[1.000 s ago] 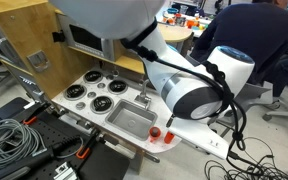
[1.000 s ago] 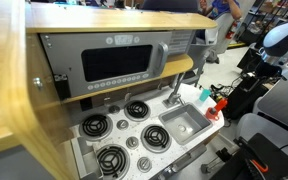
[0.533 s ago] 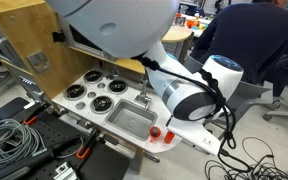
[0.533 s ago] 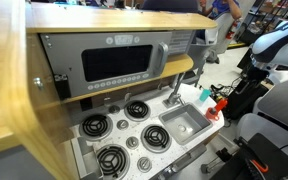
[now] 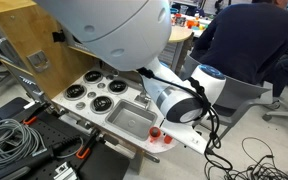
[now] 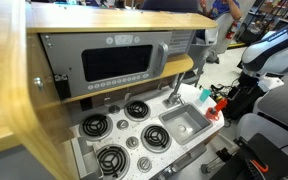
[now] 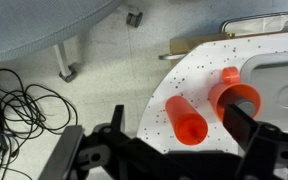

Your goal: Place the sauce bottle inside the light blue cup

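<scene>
My open gripper comes down to the upper part of the red sauce bottle point(image 7: 187, 118) next.
In the wrist view a red sauce bottle point(image 7: 187, 118) stands on the white speckled counter point(image 7: 174, 80), its nozzle pointing at the camera. A red cup point(image 7: 236, 95) stands just beside it. My gripper point(image 7: 184, 137) is open and empty above them, with one black finger on each side of the bottle. In an exterior view the two red objects point(image 5: 155, 132) sit at the counter's end under the arm. The light blue cup is out of the wrist view. A small teal shape point(image 6: 205, 97) shows by the red objects in an exterior view.
A toy kitchen has a sink point(image 5: 132, 117), stove burners point(image 5: 96, 92) and an oven panel point(image 6: 119, 65). Cables lie on the floor point(image 7: 24, 100). A seated person point(image 5: 246, 40) is behind the arm.
The arm has swung lower and closer over the counter's end with the red objects. The objects themselves have not moved.
</scene>
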